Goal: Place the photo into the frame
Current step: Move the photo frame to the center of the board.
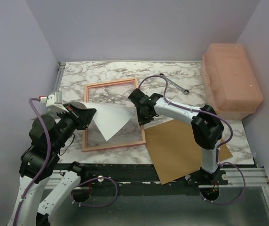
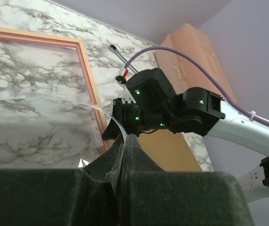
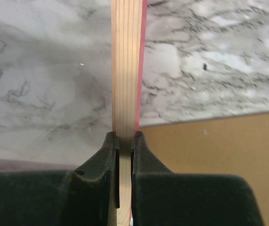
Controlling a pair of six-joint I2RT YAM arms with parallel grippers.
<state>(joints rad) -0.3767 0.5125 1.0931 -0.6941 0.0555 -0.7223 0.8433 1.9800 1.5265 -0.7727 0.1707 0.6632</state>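
The bar lies alongside the brown backing panel (image 3: 181, 147). My right gripper draws back and to the right in the top view next, releasing the bar over the panel.
The frame (image 1: 112, 84) lies on the marble table with its pale wood reverse up and pink showing along its edges. My right gripper (image 1: 141, 114) is shut on the frame's right rail; in the right wrist view the wood strip (image 3: 125, 70) runs up from between the jaws (image 3: 124, 139). A clear plastic sheet (image 1: 110, 120) hangs over the frame, white with glare and bowed. My left gripper (image 1: 92, 114) is shut on its left edge. From the left wrist, the thin sheet (image 2: 117, 123) curves away from the shut jaws (image 2: 126, 141) toward the right arm.
A brown backing panel (image 1: 181, 150) lies at the front right, partly over the table edge, just right of the gripped rail (image 3: 219, 155). A metal wrench (image 1: 174, 84) lies at the back. A pale orange plastic box (image 1: 231, 77) stands at the right wall.
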